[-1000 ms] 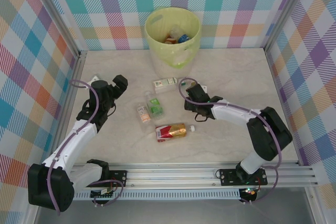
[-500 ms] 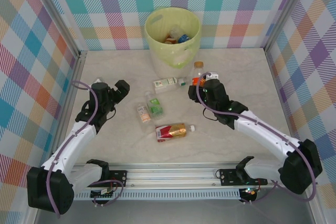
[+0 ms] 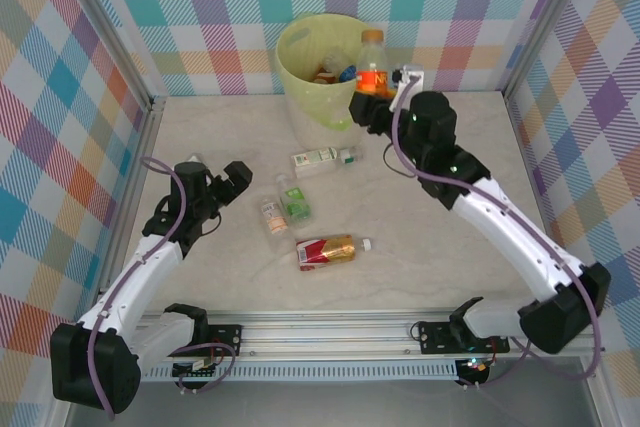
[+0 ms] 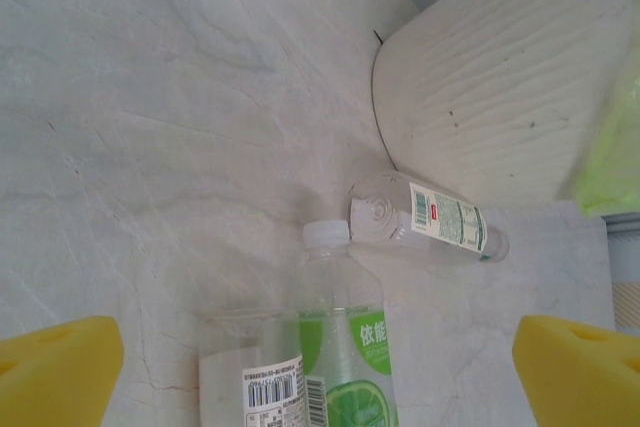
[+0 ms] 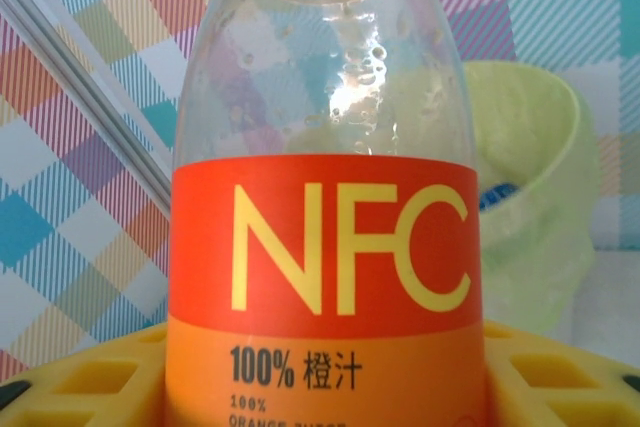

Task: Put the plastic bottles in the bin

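The upright clear bottle is still short of the bin's rim, so I will move my right gripper outward and over the bin's opening to let go of the bottle.
My right gripper is shut on an upright clear bottle with an orange NFC label, held high but still short of the rim of the yellow-green bin. Other bottles lie inside the bin. On the table lie a white-label bottle, a green-label bottle, a small clear bottle and a red-and-gold bottle. My left gripper hangs open just left of the green-label and small clear bottles.
Checked walls and metal posts close the table on three sides. The bin's pale wall stands past the white-label bottle in the left wrist view. A rail runs along the near edge by the arm bases.
My right arm has lifted the orange-label bottle off the table and carried it up, still short of the bin's rim. The left gripper has drifted slightly toward the lying bottles.
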`<state>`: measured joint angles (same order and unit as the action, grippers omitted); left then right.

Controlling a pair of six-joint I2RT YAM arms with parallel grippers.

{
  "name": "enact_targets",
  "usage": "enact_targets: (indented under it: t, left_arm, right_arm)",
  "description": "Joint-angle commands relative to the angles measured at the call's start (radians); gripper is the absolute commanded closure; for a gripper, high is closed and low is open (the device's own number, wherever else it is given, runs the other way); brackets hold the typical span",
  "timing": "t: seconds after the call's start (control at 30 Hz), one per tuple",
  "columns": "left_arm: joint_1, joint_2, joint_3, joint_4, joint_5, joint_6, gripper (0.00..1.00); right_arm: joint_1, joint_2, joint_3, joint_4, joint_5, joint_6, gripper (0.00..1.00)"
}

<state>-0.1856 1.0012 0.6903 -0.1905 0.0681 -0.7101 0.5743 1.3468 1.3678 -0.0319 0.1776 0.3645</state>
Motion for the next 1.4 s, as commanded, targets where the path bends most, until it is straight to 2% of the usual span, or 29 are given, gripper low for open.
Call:
enact_targets:
  t: [0.0,0.23,0.37,0.47,0.63,0.73,0.9,1.13,1.37]
  left_arm:
    - [0.02,0.003,-0.014,-0.021,0.049,0.027,0.0]
    - [0.022,0.076,-0.047,0.065,0.129,0.022,0.0]
    - [0.022,0.094,-0.068,0.119,0.117,0.014,0.0]
    - [0.023,0.092,-0.086,0.159,0.117,0.014,0.0]
    - [0.023,0.1,-0.089,0.166,0.129,0.02,0.0]
    - [0.023,0.096,-0.09,0.15,0.138,0.03,0.0]
    - [0.023,0.074,-0.102,0.135,0.129,0.036,0.0]
    - [0.023,0.1,-0.101,0.129,0.128,0.023,0.0]
    - [0.023,0.157,-0.067,0.076,0.123,-0.017,0.0]
  right_arm:
    - [-0.051,0.139,0.141,0.034,-0.12,0.005,0.57]
    - [-0.125,0.441,0.492,-0.065,-0.209,0.025,0.56]
    - [-0.131,0.594,0.679,-0.138,-0.217,0.001,0.53]
    - [-0.131,0.697,0.808,-0.191,-0.215,0.016,0.47]
    - [-0.131,0.87,1.055,-0.285,-0.211,0.036,0.43]
    - [-0.131,0.955,1.186,-0.347,-0.192,0.063,0.35]
    - [-0.131,0.974,1.212,-0.352,-0.201,0.079,0.12]
    - [-0.131,0.918,1.183,-0.386,-0.197,0.033,0.09]
    - [-0.131,0.795,1.077,-0.398,-0.263,-0.016,0.07]
